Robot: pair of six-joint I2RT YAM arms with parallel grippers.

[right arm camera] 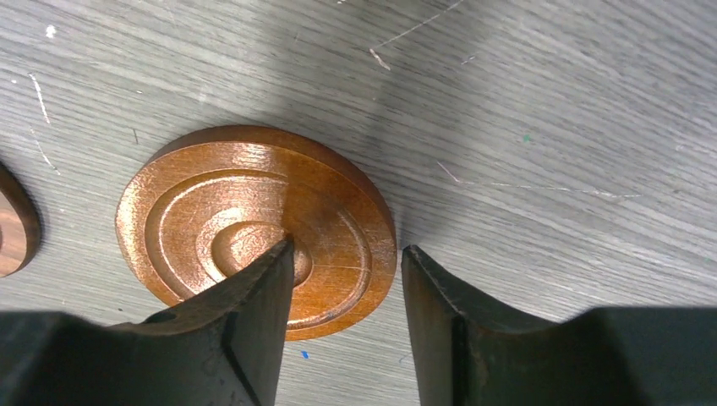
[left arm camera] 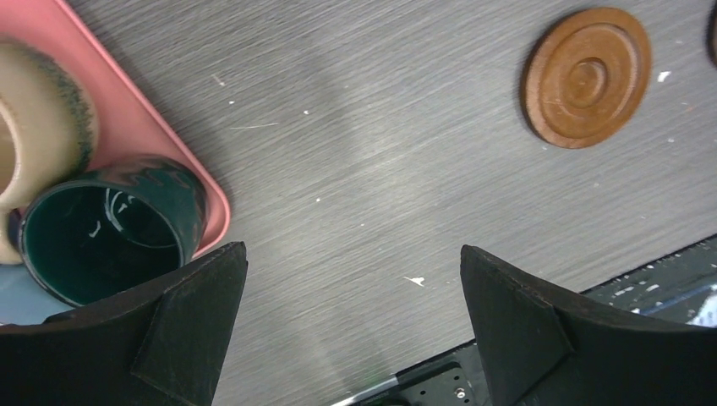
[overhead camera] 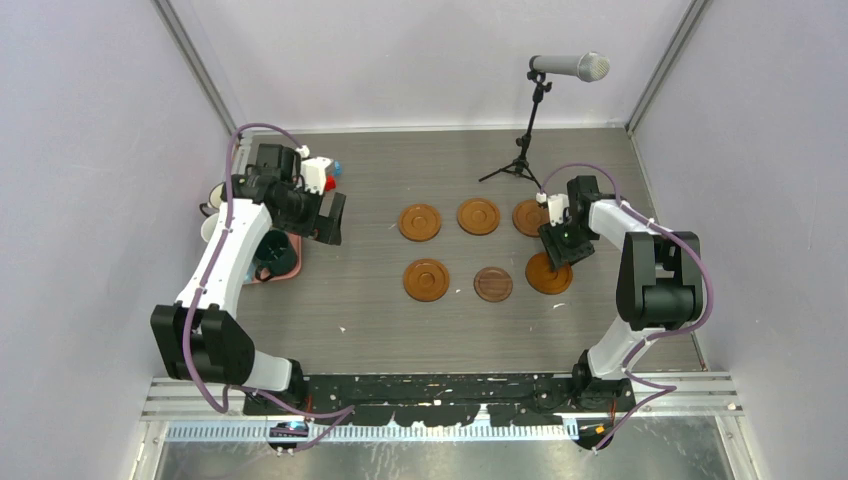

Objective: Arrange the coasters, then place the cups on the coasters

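The left gripper next moves down leftward in the top view, astride the pink tray's rim (left arm camera: pixel 112 66) beside the beige cup (left arm camera: pixel 34 127). Bare table alongside leaves finger room.
Six brown coasters lie in two rows mid-table, among them a darker one (overhead camera: pixel 493 284) and the front right one (overhead camera: pixel 549 273). My right gripper (overhead camera: pixel 556 255) hovers low over that front right coaster (right arm camera: pixel 254 228), which lies flat. The gripper (right arm camera: pixel 347 254) is open: one finger is above the disc's centre, the other just past its right rim. My left gripper (overhead camera: pixel 322 225) is open wide (left arm camera: pixel 353 254) over bare table beside the pink tray (left arm camera: pixel 169 127). On the tray stand a dark green cup (left arm camera: pixel 101 241) and a beige cup (left arm camera: pixel 34 127). Other cups are mostly hidden under the left arm.
A microphone on a small tripod (overhead camera: pixel 525 140) stands at the back, behind the coaster rows. The pink tray (overhead camera: pixel 300 272) sits at the table's left side. One coaster (left arm camera: pixel 586 76) shows at the upper right of the left wrist view. Walls close in on three sides.
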